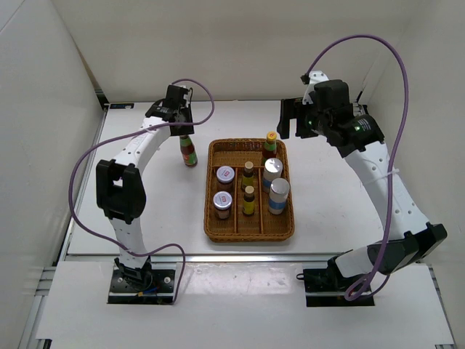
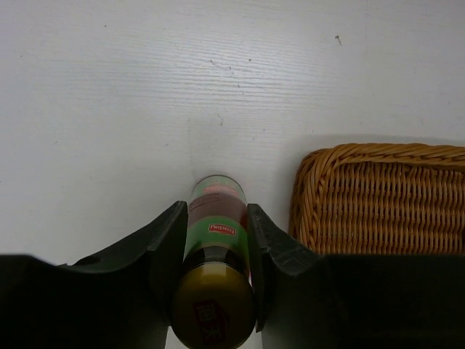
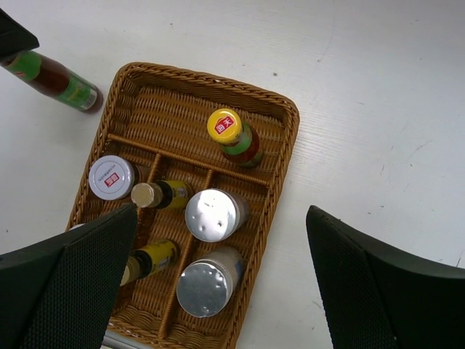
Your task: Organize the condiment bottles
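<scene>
I will next lift the bottle over the tray's rim with my left gripper, lower and release it, as the tray's empty back corner [image 1: 227, 155] [image 2: 381, 207] is to its right in the top view.
My left gripper [image 1: 183, 133] is shut on a tall red-green yellow-capped bottle [image 1: 188, 150] that stands upright on the table just left of the wicker tray [image 1: 250, 237]. In the left wrist view the fingers [image 2: 168, 247] press both sides of the bottle [image 2: 216, 229]. In the tray are the other tall bottle [image 1: 270, 145] at the back, two white-red-lidded jars [image 1: 225, 175] [image 1: 222, 202], two brown bottles [image 1: 248, 173] [image 1: 248, 198] and two silver-lidded shakers [image 1: 273, 170] [image 1: 278, 195]. My right gripper [image 1: 293, 119] is open and empty, high above the tray's back right corner.
White walls close the table at the back and both sides. The tray's back left compartment [image 3: 156, 120] holds nothing. Bare table lies left of the tray, behind it, and to its right [image 3: 363, 145]. The tray's corner [image 2: 363, 156] is close to my left gripper's right finger.
</scene>
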